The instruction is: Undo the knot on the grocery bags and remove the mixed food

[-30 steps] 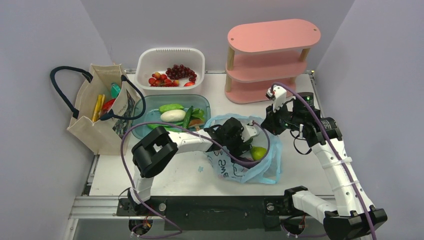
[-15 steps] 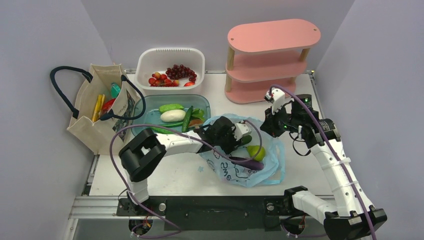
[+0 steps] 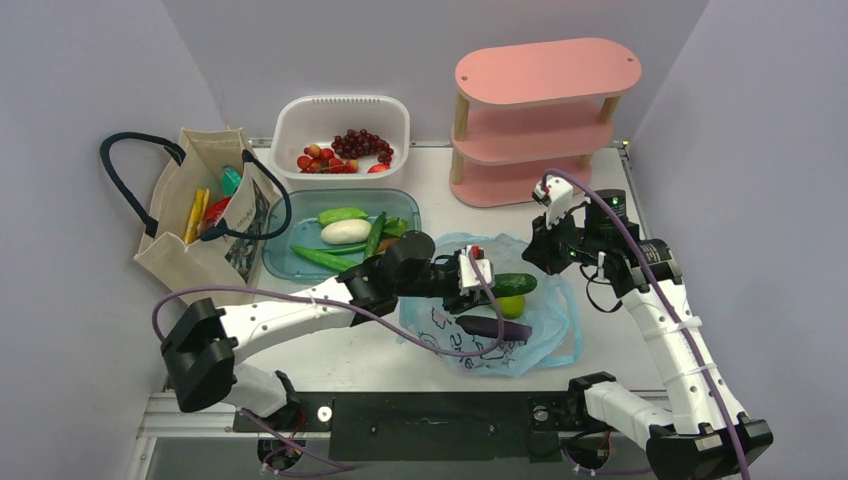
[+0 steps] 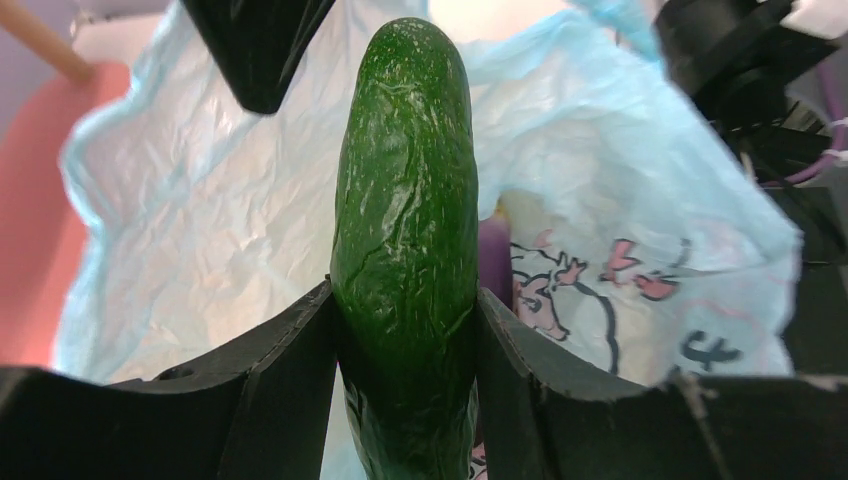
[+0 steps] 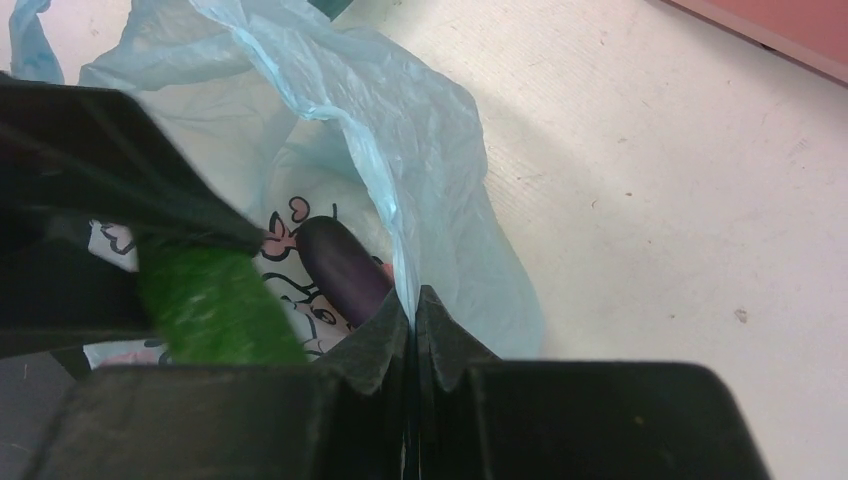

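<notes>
My left gripper needs to swing to the left in the top view, go down into the teal tub's end by the tote and let go, since the teal tub holds green vegetables.
My left gripper is shut on a dark green cucumber, holding it level over the mouth of the light blue bag. The bag lies open, and its knot is out of view. Inside it lie a purple eggplant and a green pear. At the bag's far right side, my right gripper is shut on the bag's rim and holds it up. The beige canvas tote stands at the left with snack packets inside.
A clear teal tub of green vegetables and a white oval one sits just left of the blue bag. Behind it is a white basket with grapes and red fruit. A pink three-tier shelf stands at the back right.
My left gripper closed on the cucumber inside the bag and drew it up and left out of the opening, the left arm's elbow swinging far to the left. The right gripper kept its hold.
</notes>
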Motion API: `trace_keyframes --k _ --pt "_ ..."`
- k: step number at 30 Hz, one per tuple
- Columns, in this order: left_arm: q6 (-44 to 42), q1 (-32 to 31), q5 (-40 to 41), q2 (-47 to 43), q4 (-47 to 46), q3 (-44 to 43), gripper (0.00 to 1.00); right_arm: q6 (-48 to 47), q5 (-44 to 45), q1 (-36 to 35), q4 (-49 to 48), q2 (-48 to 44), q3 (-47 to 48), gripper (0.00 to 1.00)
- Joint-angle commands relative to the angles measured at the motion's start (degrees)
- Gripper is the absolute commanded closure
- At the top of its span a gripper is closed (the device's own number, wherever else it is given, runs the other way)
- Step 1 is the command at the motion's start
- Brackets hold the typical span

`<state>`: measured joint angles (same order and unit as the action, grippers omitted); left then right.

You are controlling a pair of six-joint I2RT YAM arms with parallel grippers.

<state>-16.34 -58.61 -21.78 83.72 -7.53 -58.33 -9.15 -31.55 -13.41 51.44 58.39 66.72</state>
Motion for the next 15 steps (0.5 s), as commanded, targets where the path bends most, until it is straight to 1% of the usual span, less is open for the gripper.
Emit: trace_keyframes --k 1,5,7,8,10,11,12,13,14,15 --pt "-2.29 -0.56 -3.44 -8.3 1.23 -0.36 0.71 0.71 -0.72 0.87 -2.48 -0.92 -0.44 1.0" --pt "-0.86 0.2 -0.47 -13.77 5.09 -2.67 0.71 0.61 -0.95 0.94 -2.57 -1.21 -1.14 1.0" --pt "0.5 1.75 0.62 -15.49 10.4 -4.96 0.71 0.62 -0.85 0.95 -2.57 -1.28 -1.17 1.0" --pt "2.18 3.5 1.29 -15.67 14.69 -7.0 0.71 0.58 -0.82 0.96 -2.53 -1.31 -1.25 1.0" --pt "5.49 7.95 1.19 -15.41 19.53 -9.76 0.71 0.73 -1.03 0.94 -2.61 -1.35 -1.49 1.0" --pt "6.26 11.84 1.11 -15.14 20.83 -10.82 0.71 0.93 -1.38 0.94 -2.76 -1.35 -1.63 1.0" --pt "7.14 14.0 1.01 -14.93 22.94 -11.27 0.71 1.09 -1.48 0.97 -2.84 -1.39 -1.74 1.0" --pt "7.08 18.15 0.86 -14.32 24.11 -12.14 0.7 1.31 -1.76 0.95 -2.95 -1.54 -1.83 1.0" --pt "6.16 20.36 0.77 -13.86 26.57 -12.55 0.68 1.4 -1.89 0.98 -2.98 -1.57 -1.8 1.0" --pt "5.1 24.77 0.75 -12.58 27.82 -13.45 0.65 1.43 -1.99 0.95 -3.07 -1.58 -1.84 1.0"
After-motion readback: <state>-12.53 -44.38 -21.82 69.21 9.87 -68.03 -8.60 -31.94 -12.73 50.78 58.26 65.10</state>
